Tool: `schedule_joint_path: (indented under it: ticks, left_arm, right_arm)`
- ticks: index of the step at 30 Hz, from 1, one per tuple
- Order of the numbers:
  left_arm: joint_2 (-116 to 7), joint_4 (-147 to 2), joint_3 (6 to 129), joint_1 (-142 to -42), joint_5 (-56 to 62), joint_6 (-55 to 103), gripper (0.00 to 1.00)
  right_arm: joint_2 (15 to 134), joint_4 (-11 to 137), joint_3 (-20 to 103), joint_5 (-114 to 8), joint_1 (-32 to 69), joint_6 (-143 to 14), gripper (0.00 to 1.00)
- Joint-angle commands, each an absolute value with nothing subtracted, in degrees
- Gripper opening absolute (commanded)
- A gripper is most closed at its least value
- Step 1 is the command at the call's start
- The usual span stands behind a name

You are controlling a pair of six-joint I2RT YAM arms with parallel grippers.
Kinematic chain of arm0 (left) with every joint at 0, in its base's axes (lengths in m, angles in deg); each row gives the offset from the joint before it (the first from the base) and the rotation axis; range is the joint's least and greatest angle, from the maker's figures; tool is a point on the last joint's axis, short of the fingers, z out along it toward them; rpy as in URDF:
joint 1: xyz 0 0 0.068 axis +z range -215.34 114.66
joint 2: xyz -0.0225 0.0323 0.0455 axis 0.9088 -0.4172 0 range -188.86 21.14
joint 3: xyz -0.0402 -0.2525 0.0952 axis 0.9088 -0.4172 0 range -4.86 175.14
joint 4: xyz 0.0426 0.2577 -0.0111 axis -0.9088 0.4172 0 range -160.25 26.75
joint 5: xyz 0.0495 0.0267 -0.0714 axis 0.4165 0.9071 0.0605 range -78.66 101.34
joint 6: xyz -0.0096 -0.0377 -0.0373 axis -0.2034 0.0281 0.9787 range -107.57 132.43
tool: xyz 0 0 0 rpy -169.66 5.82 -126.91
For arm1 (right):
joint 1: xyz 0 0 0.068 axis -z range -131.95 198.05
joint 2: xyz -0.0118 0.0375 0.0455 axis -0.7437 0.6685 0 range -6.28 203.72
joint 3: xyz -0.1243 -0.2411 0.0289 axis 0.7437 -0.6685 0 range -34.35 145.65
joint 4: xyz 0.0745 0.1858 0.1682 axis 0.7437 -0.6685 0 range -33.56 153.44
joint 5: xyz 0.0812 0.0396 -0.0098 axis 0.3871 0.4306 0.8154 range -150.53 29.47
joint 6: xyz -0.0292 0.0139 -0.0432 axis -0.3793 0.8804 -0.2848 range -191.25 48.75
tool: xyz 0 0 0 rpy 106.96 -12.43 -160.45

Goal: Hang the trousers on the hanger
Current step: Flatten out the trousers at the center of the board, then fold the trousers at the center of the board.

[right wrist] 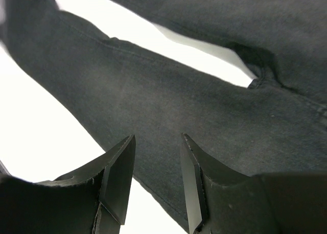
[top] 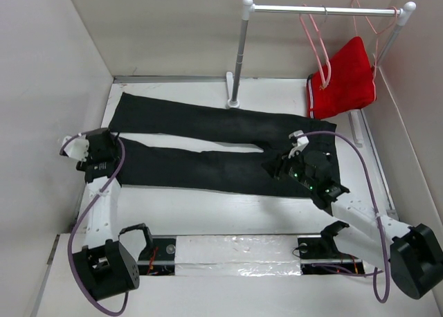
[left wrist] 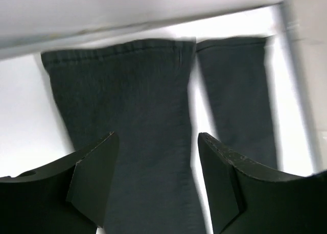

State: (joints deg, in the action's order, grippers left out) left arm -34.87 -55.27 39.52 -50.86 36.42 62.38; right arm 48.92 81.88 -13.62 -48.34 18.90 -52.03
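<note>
The robot's left gripper needs to move back next from above the middle of the near leg, then down to the leg's near edge by the hem.
The trousers (top: 208, 147) lie flat on the white table, legs toward the left and waist toward the right. My left gripper (top: 109, 151) hovers over the leg ends. In the left wrist view it (left wrist: 156, 138) is open above the near leg's hem (left wrist: 127, 80), with nothing between its fingers. My right gripper (top: 273, 167) hangs over the near leg's thigh. In the right wrist view it (right wrist: 157, 138) stands open just above the dark cloth (right wrist: 194, 91), below the crotch seam. The hanger (top: 315, 40), thin and pale pink, hangs bare on the rail at the back right.
A white clothes rail (top: 322, 10) on a post (top: 239, 54) stands at the back. Red shorts (top: 344, 78) hang from a second pink hanger at its right end. White walls close in the table on the left, back and right.
</note>
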Motion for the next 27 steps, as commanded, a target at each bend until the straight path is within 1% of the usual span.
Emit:
schedule_joint_path:
  ticks: [1, 8, 10, 13, 14, 19, 22, 27]
  left_arm:
    - [-32.83, -51.97, 35.14, -49.78, 37.44, 62.44, 0.61]
    - [-32.21, -52.67, 29.08, -49.17, 40.17, 65.86, 0.56]
    - [-32.91, -54.25, 27.84, -49.17, 40.34, 67.96, 0.56]
    - [-36.51, -55.57, 26.61, -45.58, 38.33, 69.29, 0.56]
    - [-38.43, -55.93, 26.17, -42.69, 36.76, 69.21, 0.56]
    - [-40.47, -57.33, 24.85, -37.92, 34.98, 69.21, 0.56]
    - [-41.79, -58.3, 24.93, -36.69, 35.95, 68.77, 0.56]
    - [-48.46, -58.3, 28.53, -36.69, 36.04, 68.59, 0.56]
  right_arm:
    - [47.33, 84.01, -12.02, -48.75, 19.48, -53.06, 0.46]
    - [49.78, 85.42, -12.55, -47.18, 20.01, -52.97, 0.46]
    - [50.93, 85.94, -12.29, -46.03, 20.01, -53.32, 0.46]
    - [52.34, 86.21, -12.03, -44.62, 20.01, -53.32, 0.46]
    - [52.34, 86.3, -12.11, -44.62, 20.01, -53.41, 0.46]
    - [51.38, 85.86, -12.38, -45.24, 20.01, -53.58, 0.46]
    - [51.37, 85.68, -12.2, -44.97, 20.01, -53.58, 0.46]
    - [50.23, 85.16, -12.64, -44.62, 20.01, -53.76, 0.46]
